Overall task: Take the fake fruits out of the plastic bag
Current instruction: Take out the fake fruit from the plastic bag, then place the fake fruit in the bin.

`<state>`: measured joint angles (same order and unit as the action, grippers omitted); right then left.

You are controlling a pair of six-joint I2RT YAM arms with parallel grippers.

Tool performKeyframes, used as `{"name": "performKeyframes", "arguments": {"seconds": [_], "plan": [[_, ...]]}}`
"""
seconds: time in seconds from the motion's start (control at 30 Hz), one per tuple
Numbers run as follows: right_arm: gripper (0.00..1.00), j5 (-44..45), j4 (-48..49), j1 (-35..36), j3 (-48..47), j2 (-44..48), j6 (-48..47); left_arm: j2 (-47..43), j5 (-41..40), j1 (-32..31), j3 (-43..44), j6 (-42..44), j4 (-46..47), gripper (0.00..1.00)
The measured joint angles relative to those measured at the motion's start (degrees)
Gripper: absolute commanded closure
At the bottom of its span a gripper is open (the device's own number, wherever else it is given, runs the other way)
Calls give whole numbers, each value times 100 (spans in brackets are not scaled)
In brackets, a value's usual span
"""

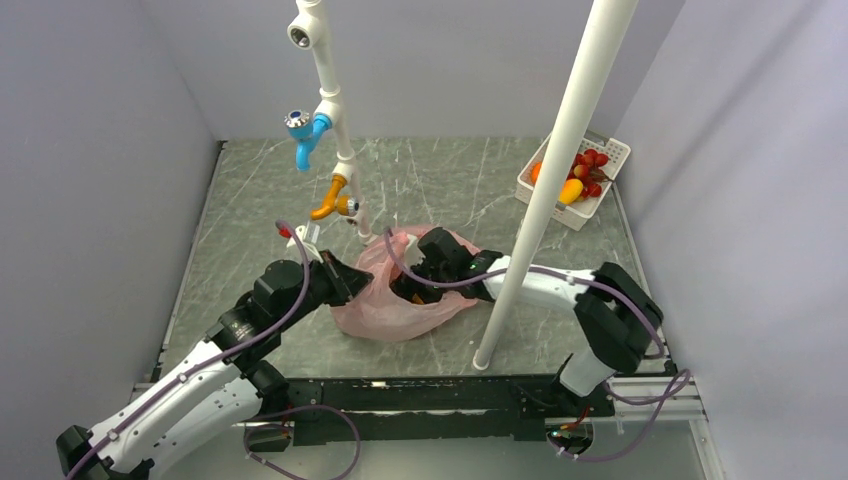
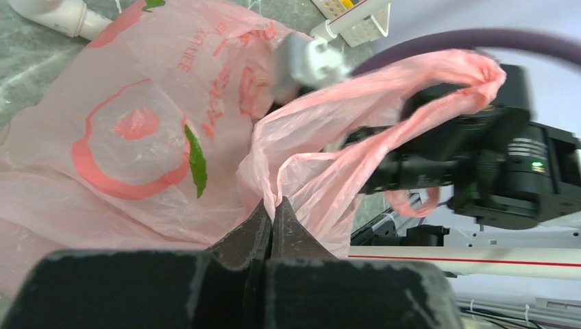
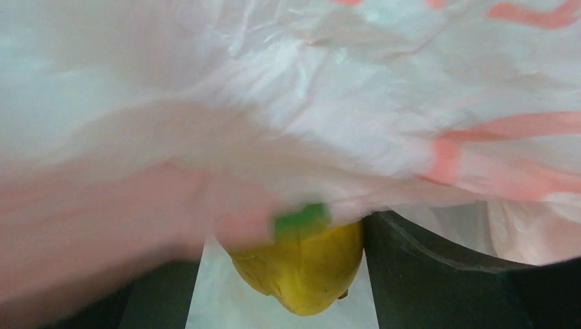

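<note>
Other fruits lie over at the white slotted basket. My right gripper should next pull the yellow fake fruit up out of the bag and outward over that basket to release it there.
The pink plastic bag [image 1: 400, 312] lies crumpled in the middle of the table. My left gripper [image 1: 345, 285] is shut on a pinch of its thin film near the mouth [image 2: 274, 202], and the printed bag [image 2: 137, 123] spreads out beyond. My right gripper [image 1: 420, 282] reaches into the bag's mouth from the right. In the right wrist view a yellow fake fruit [image 3: 301, 267] sits between its fingers [image 3: 425, 274]. The right finger touches the fruit, a gap shows at the left finger, and bag film drapes over the top. One bag handle [image 2: 438, 82] hangs over the right arm.
A white slotted basket [image 1: 612, 148] at the back right holds a red bunch [image 1: 592, 163], a yellow fruit [image 1: 571, 190] and an orange one [image 1: 536, 172]. A white pole [image 1: 545, 190] stands just right of the bag. A pipe with taps [image 1: 335, 150] stands behind it.
</note>
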<state>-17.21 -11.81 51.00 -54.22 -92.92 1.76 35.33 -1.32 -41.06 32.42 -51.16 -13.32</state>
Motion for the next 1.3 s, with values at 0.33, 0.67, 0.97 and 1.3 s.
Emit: {"name": "performKeyframes", "arguments": {"seconds": [0.33,0.67,0.97,1.3], "plan": [[84,-898,804,-855,323,1143,723,-256,-9,0,-249,-28,-127,100],[89,-2253,1679,-1825,984,2044,1818,-225,-2,0,-348,-63,-116,100],[96,-1980,1591,-2697,1005,3182,2076,-203,2,2,-382,-63,-105,100],[100,391,841,-3598,1504,4529,2225,-293,4,2,-455,-81,-114,100]]}}
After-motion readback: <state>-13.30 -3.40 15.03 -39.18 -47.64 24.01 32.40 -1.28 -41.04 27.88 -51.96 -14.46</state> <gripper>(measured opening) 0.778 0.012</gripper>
